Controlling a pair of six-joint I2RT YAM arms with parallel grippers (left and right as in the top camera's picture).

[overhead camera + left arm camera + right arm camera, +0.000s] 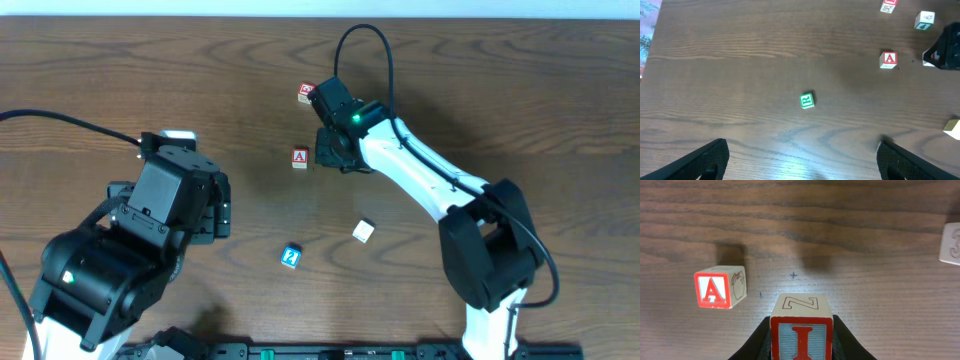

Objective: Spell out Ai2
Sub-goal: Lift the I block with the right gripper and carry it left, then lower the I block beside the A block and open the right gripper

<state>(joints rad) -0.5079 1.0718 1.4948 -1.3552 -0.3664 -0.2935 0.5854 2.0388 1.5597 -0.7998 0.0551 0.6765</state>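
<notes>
I will lower my right gripper next, moving a little toward the "A" cube, and let go of the "I" on the bare wood beside it, because that spot is below my gripper.
My right gripper (801, 326) is shut on the red-bordered "I" cube (801, 332), whose top face shows a "Z". It hangs close to the right of the "A" cube (720, 287), apart from it. In the overhead view the right gripper (333, 152) hides the "I" cube, and the "A" cube (300, 157) lies just left of it. A blue cube (291, 256) with a white mark that looks like a "2" lies nearer the front. My left gripper (802, 162) stands open over bare wood, far left of the "A" cube (888, 59).
A green "R" cube (807, 100) lies ahead of the left gripper. A red-faced cube (306, 92) sits behind the "A", and a white cube with a green mark (924, 20) is beside it. A cream cube (363, 231) lies right of the blue one. The left arm (130, 250) fills the front left.
</notes>
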